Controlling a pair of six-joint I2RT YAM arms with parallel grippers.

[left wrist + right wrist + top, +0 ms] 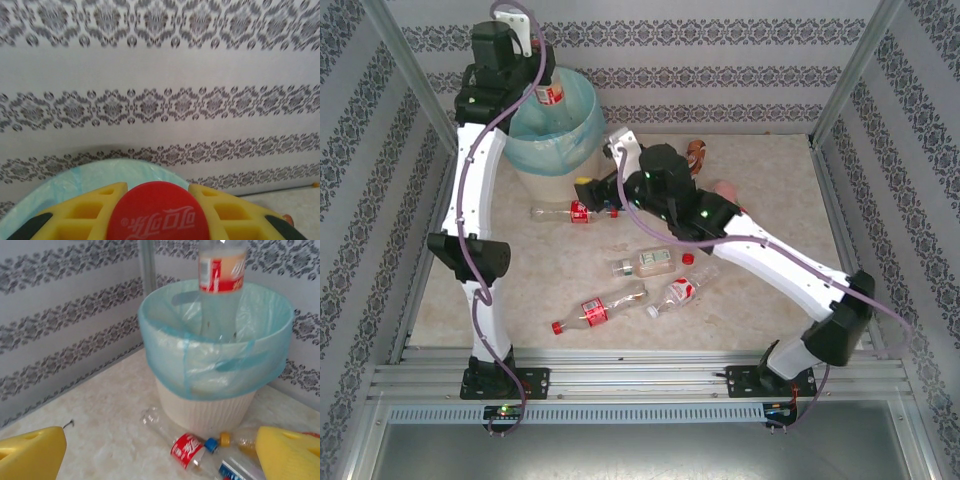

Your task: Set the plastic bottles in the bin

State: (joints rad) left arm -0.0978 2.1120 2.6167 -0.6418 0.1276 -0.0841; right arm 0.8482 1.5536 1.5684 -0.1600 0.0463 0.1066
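My left gripper should go down into the bag next and let go of the clear bottle. The bin's teal-lined opening [572, 108] [112, 177] is below the gripper, and the bottle is upright over it.
My left gripper [158, 195] is shut on a clear bottle by its red cap [158, 215]. That red-labelled bottle [550, 93] hangs upright over the bin [555, 145], a cream basket lined with a teal bag [215, 335]; the right wrist view has the bottle [221, 270] above the bin's mouth. My right gripper [160, 460] stands open and high beside the bin, over a lying clear bottle [186, 447], a blue-capped one [231, 469] and an orange one [241, 441]. More bottles lie mid-table [640, 264], [682, 290], [598, 310].
A brown bottle [697, 152] and a pink one [725, 188] lie behind the right arm. Patterned walls close in the table at the back and both sides. The bin stands in the far left corner, near the metal post [147, 265].
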